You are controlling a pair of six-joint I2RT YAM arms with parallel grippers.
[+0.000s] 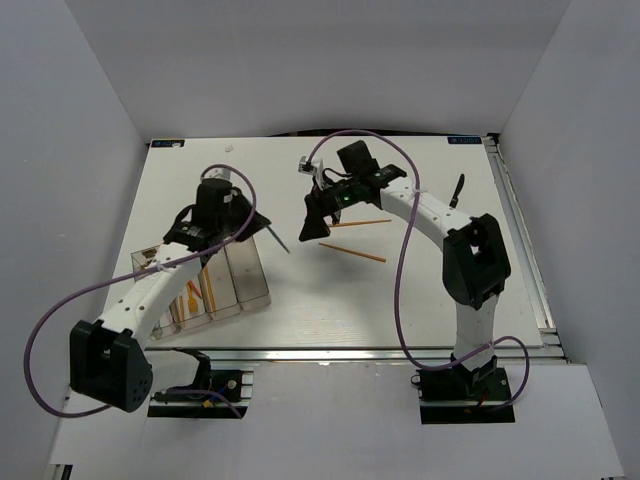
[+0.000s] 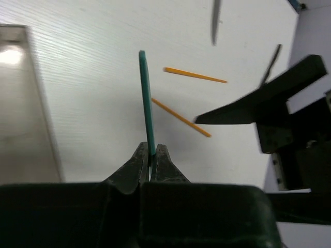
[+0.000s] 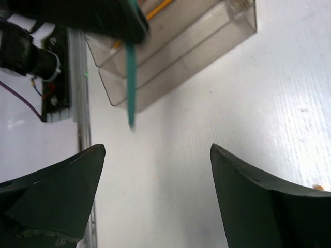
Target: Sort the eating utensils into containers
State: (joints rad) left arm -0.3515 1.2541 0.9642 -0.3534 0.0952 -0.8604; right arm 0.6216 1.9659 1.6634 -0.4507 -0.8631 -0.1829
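Note:
My left gripper turns the teal utensil [image 2: 146, 103] lengthwise over the containers next, then lowers the utensil into the bin beside the empty one.
My left gripper [image 2: 150, 155] is shut on the end of a thin teal utensil [image 2: 146, 103], which sticks out over the table just right of the clear containers [image 1: 250, 285]. The teal utensil also shows in the top view [image 1: 278, 240] and in the right wrist view [image 3: 131, 82]. Orange pieces lie in a left bin [image 1: 195, 292]. My right gripper [image 1: 316, 222] is open and empty, with its fingers [image 3: 258, 191] wide apart above bare table. It faces the left gripper. Two orange sticks [image 1: 360, 223] [image 1: 352, 252] lie on the table by the right gripper; they also show in the left wrist view [image 2: 195, 75] [image 2: 181, 118].
A dark knife [image 1: 457, 190] lies near the table's right edge. A slim grey piece [image 2: 215, 20] lies further back. A small white object [image 1: 305, 163] sits behind the left gripper. A purple cable [image 1: 400, 260] loops beside the right arm. White walls enclose the table.

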